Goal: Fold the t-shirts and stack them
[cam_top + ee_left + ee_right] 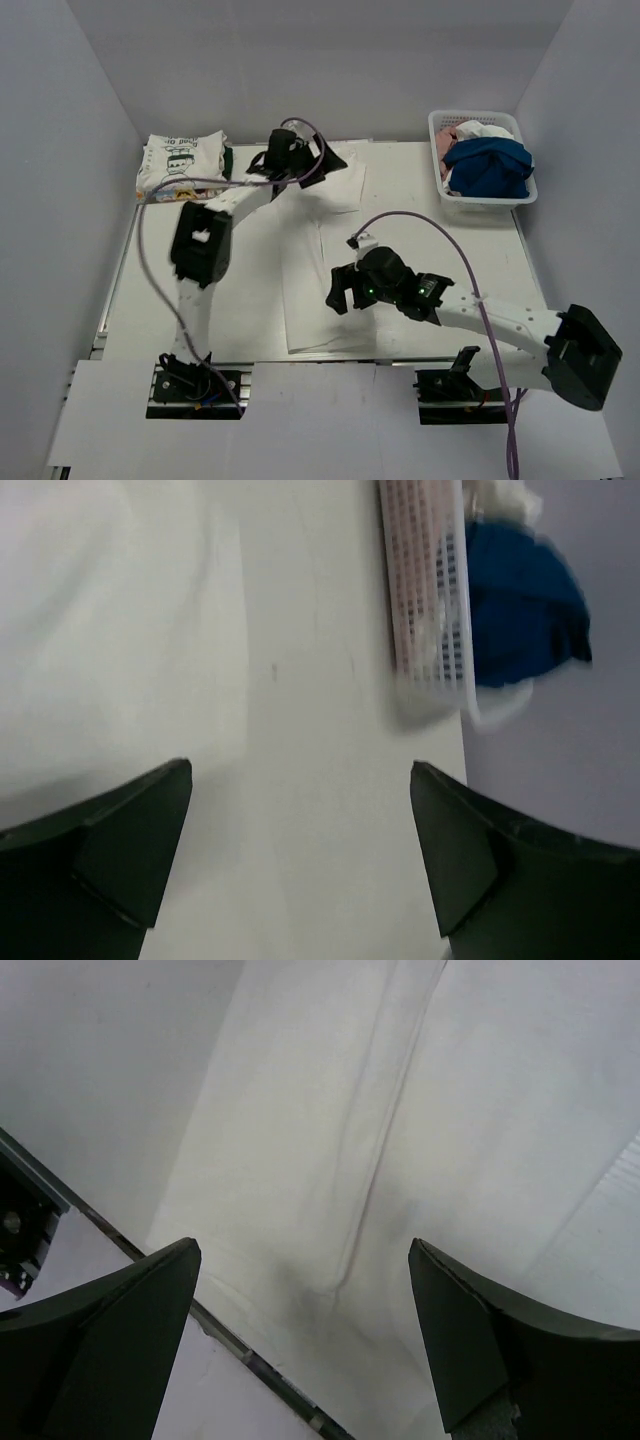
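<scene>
The robot's left gripper should next move back and down to the flat shirt's near corner [293, 345], which is below it and farther back, since the right gripper is nearer the flat shirt's other corner.
A white t-shirt [320, 260] lies folded lengthwise into a long strip on the middle of the table. A folded white tee with dark cartoon print [182, 165] rests at the far left corner. A royal-blue tee [487, 165] is bundled in the basket with white cloth [480, 130] behind it. My left gripper [330, 160] hovers open over the flat shirt's far end, pointing toward the basket. The left wrist view shows it [300, 770] empty, with shirt cloth [100, 630] to its left. My right gripper [338, 290] is open above the shirt's near part. Its wrist view [305, 1245] shows creased cloth [320, 1110] below.
The white lattice basket [440, 185] stands at the back right, seen side-on in the left wrist view [425, 600] with the blue tee [525, 600]. The table's near edge [230, 1340] runs across the lower left of the right wrist view. White walls enclose the table.
</scene>
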